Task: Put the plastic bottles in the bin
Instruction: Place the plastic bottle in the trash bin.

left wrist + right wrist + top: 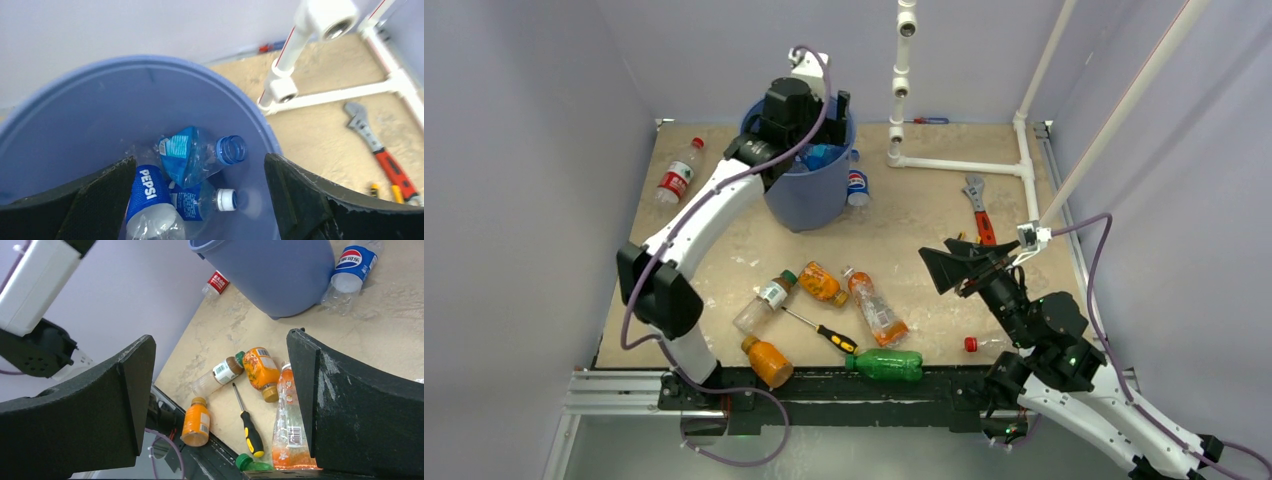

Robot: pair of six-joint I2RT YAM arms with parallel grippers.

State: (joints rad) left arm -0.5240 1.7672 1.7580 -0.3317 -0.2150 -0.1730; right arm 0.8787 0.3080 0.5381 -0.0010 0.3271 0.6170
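My right gripper moves over and down onto the long orange bottle's middle (877, 309) (291, 424) next, as that lies below the gripper, to its left in the top view.
The blue bin (809, 190) stands at the back of the table. My left gripper (200, 162) hangs open over its mouth (809, 115); three bottles lie inside, one a Pepsi bottle (147, 197). A red-labelled bottle (678, 172) lies left of the bin and a Pepsi bottle (857, 186) right of it. Near the front lie a clear bottle (764, 301), three orange bottles (821, 283) (876, 308) (768, 361) and a green bottle (887, 364). My right gripper (954, 268) is open and empty above the table, right of them (220, 340).
A yellow-and-black screwdriver (822, 331) lies among the front bottles. A red-handled wrench (979, 212) lies at the right by white pipes (954, 165). A red-capped clear bottle (970, 344) lies near the right arm. Walls close in on three sides.
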